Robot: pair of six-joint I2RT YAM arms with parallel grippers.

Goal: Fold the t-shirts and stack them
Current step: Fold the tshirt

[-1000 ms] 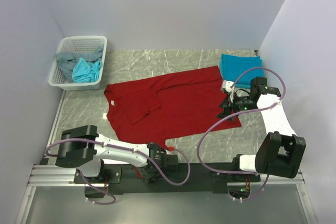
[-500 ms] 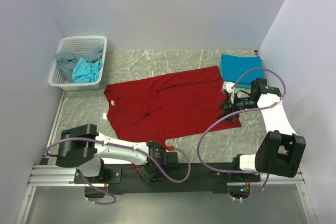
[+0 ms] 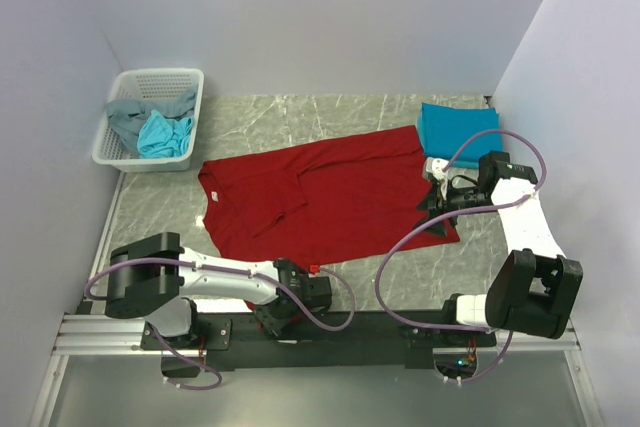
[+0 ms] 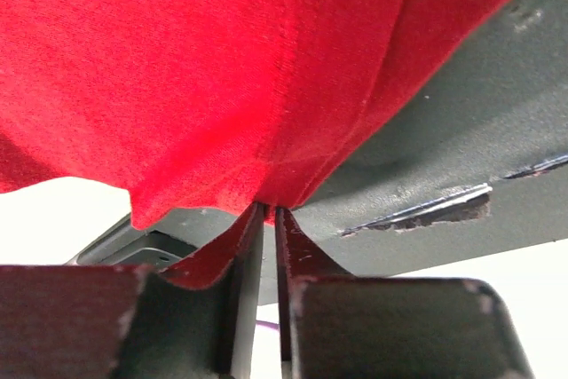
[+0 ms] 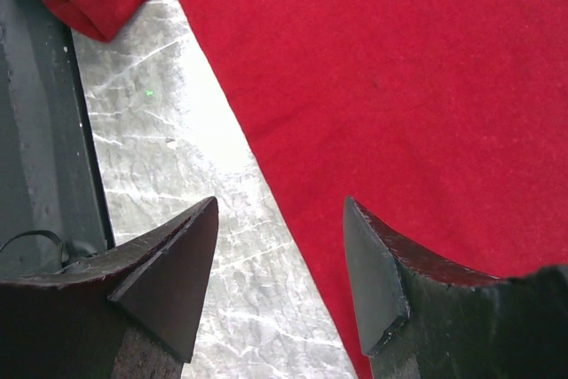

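My right gripper moves down and toward the right in the top view onto the shirt's near corner next, since its open fingers straddle the shirt's edge short of that corner.
A dark red t-shirt [image 3: 330, 197] lies spread flat in the middle of the table. My left gripper [image 3: 306, 281] sits low at the table's near edge. In the left wrist view its jaws [image 4: 269, 209] are pinched shut on a fold of the red cloth [image 4: 222, 68] hanging over them. My right gripper [image 3: 432, 213] hovers over the shirt's near right corner. It stands open [image 5: 280, 210], one finger over bare marble and the other over the red cloth [image 5: 399, 86]. A folded teal-blue t-shirt [image 3: 458, 125] lies at the back right.
A white mesh basket [image 3: 183, 77] stands at the back left with a grey shirt [image 3: 125, 112] and a light turquoise shirt [image 3: 163, 135] in it. The black base rail [image 3: 380, 325] runs along the near edge. Walls close in on the left, back and right.
My left gripper has closed on the red cloth at the near edge and shifted slightly left. The right gripper has edged a little to the right, still open.
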